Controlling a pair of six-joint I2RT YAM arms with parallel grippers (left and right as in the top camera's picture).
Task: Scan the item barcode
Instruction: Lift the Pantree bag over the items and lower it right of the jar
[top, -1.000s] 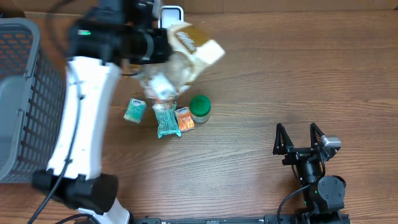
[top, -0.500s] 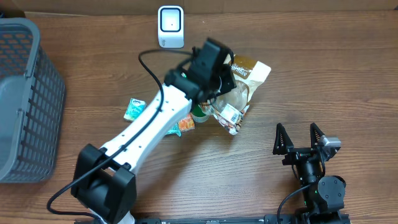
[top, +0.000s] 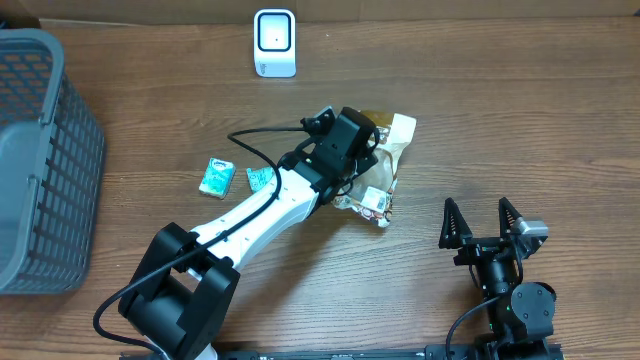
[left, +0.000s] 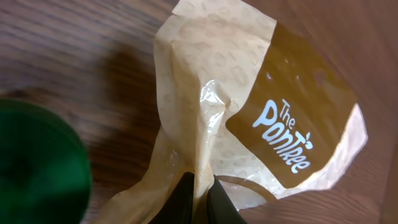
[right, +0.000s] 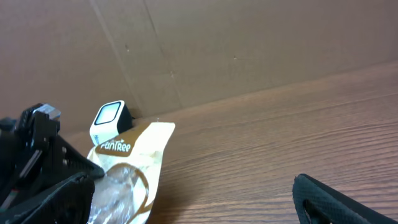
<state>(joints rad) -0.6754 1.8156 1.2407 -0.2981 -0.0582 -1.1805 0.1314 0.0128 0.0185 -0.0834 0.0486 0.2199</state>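
My left gripper brings the bag down next, shifting toward the teal packet to release it, as its shadow falls apart from it on the wood.
The item is a cream and brown "The Pantree" bag (top: 388, 150) with a clear window, low over the middle of the table; whether it rests on the wood I cannot tell. A white label (top: 375, 203) shows at its near end. My left gripper (top: 352, 162) is shut on the bag, its two black fingertips (left: 189, 198) pinching a fold of the film (left: 203, 186). The white scanner (top: 274, 42) stands at the back edge, well behind the bag. My right gripper (top: 485, 225) stands open at the front right, holding nothing, and in its wrist view the bag (right: 134, 163) lies ahead to the left.
A grey basket (top: 40, 150) fills the left side. A teal packet (top: 215, 177) and a second small packet (top: 258, 180) lie left of my left arm. A green round lid (left: 31, 165) sits right beside the bag. A brown cardboard wall (right: 249, 43) closes off the back.
My left arm has swung from beside the scanner out to the right and come down, bringing the bag lower to the table's middle. The right arm has not moved.
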